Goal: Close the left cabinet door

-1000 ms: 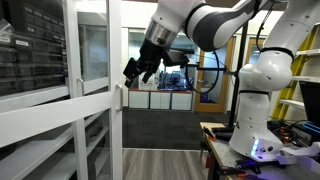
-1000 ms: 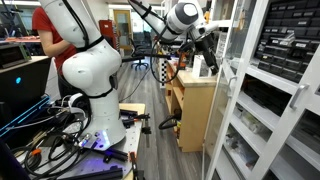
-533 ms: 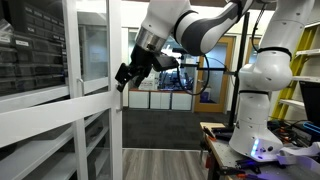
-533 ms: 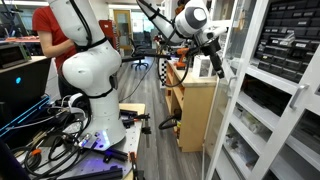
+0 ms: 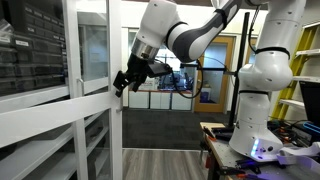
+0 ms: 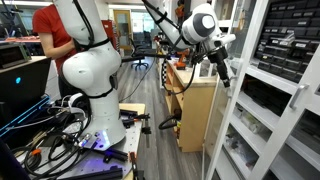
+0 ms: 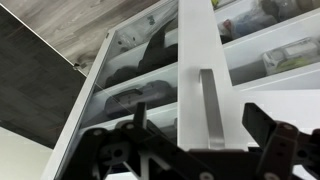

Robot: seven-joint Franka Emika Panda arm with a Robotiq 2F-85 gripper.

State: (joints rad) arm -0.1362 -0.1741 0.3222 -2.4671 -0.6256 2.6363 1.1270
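Note:
The bar handle (image 5: 118, 83) (image 7: 211, 115) is between my open fingers, so my gripper will stay almost in place, edge toward the right in the wrist view, then close on it.
The left cabinet door (image 5: 92, 52) is a tall white-framed glass door with a middle rail, standing open in both exterior views (image 6: 238, 110). My gripper (image 5: 122, 80) is at the door's free edge, at handle height, and also shows in an exterior view (image 6: 221, 70). In the wrist view the gripper (image 7: 200, 122) is open, and its two black fingers straddle the small vertical bar handle (image 7: 207, 100) without closing on it. Shelves with bins show through the glass.
The white robot base (image 6: 98, 133) stands on a table among cables. A person in a red shirt (image 6: 48, 30) is behind it. A wooden cabinet (image 6: 197, 105) stands next to the door. A brown wood-framed glass door (image 5: 212, 80) is far back.
The gripper has moved down and toward the door's free edge, from about a hand's width away to right at the handle. The door itself looks unmoved.

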